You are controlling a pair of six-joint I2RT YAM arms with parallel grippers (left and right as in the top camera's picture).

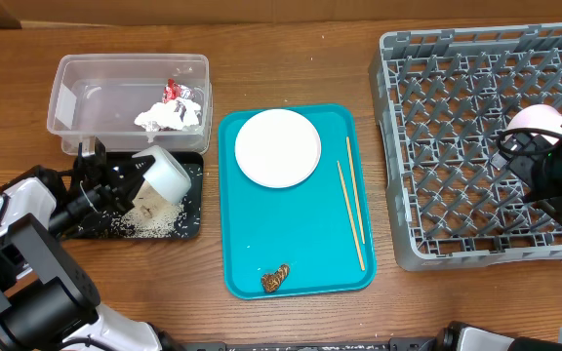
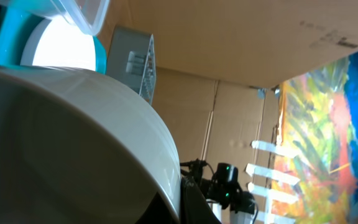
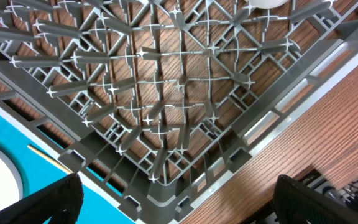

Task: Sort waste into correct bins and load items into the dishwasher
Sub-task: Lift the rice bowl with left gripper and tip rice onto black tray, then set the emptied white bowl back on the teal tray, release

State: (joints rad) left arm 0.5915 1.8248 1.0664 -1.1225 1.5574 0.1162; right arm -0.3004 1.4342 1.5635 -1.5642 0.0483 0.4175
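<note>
Rice lies on the black tray. My left gripper should next turn the white bowl upright, then lower it onto the teal serving tray beside the chopsticks.
My left gripper is shut on the rim of a white bowl, holding it tipped over the shallow black tray. The bowl fills the left wrist view. Loose rice grains lie on the black tray under it. The clear tub holds the crumpled napkin and the red foil wrapper. My right gripper is open and empty above the grey rack, beside a pale-pink bowl that sits in the rack.
The teal serving tray in the middle carries a flat white plate, two chopsticks along its right side and a small brown lump near its front edge. The rack's front left corner lies under my right gripper.
</note>
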